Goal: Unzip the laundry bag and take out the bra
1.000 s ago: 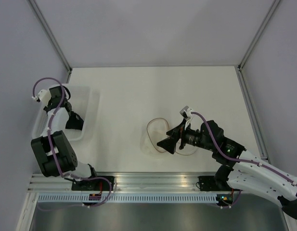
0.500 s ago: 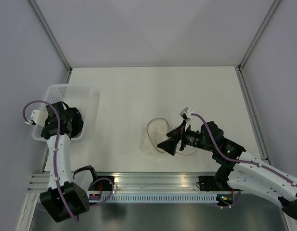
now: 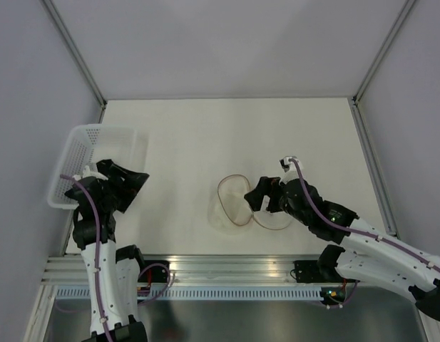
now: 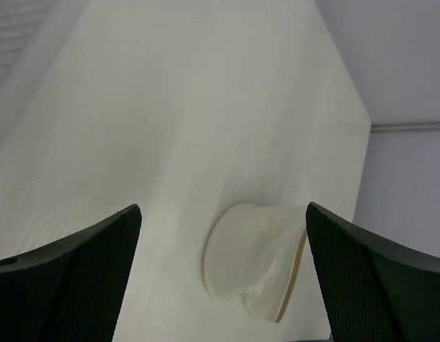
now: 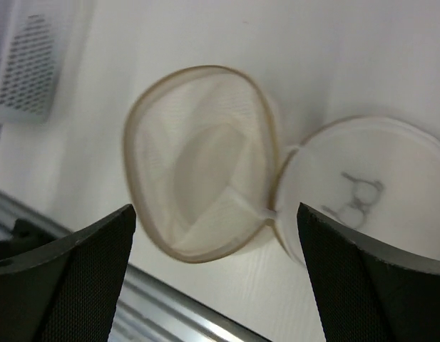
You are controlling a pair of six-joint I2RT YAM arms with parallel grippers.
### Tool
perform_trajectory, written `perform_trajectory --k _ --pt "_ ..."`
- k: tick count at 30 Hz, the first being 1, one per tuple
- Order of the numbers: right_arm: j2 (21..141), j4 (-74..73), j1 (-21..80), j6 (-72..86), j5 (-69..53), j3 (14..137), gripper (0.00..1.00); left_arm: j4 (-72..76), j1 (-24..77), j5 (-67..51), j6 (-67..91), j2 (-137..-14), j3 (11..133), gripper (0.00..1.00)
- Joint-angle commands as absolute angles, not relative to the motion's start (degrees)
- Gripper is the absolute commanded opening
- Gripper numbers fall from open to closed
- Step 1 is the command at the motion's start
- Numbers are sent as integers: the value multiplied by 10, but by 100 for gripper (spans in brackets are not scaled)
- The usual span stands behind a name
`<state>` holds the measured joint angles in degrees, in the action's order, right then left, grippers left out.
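Observation:
I next need to move my right gripper toward the right in the top view and down onto the lid's tan edge away from the hinge. The lid's edge lies free there.
The laundry bag (image 3: 234, 201) lies unzipped in two round halves on the table. Its open mesh cup (image 5: 198, 164) has a tan rim and looks hollow; the flipped lid (image 5: 355, 185) with a dark mark lies beside it. My right gripper (image 3: 263, 196) hovers open over the hinge between them, with nothing between its fingers (image 5: 63, 285). My left gripper (image 3: 134, 187) stands open and holds nothing at the basket's near right corner, facing the bag (image 4: 255, 271) from a distance. The black bra lies in the basket, mostly hidden by my left arm.
A white perforated basket (image 3: 84, 142) stands at the table's left edge, its near part covered by my left arm. Grey walls close in the table on three sides, and an aluminium rail (image 3: 220, 267) runs along the near edge.
My left gripper has opened, lifted out of the basket and swung to its near right corner. My right gripper has drawn back slightly and turned down over the open bag.

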<state>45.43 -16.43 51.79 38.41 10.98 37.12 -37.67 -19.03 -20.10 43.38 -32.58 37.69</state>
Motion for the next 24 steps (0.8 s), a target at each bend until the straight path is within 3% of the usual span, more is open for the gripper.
perform_trajectory --k 1,4,10,18,24 --pt "489 -320 517 532 331 401 98 -345 -178 -372 368 -263 366 100" --pt "504 -395 516 638 418 387 98 -341 -159 -435 364 -241 359 100" --pt "575 -423 515 721 425 371 98 -280 -50 -477 364 -264 351 100" --pt "612 -362 514 787 372 306 97 -212 147 -353 374 -329 342 100" --pt "581 -345 514 816 353 251 86 -151 257 -276 396 -369 329 100"
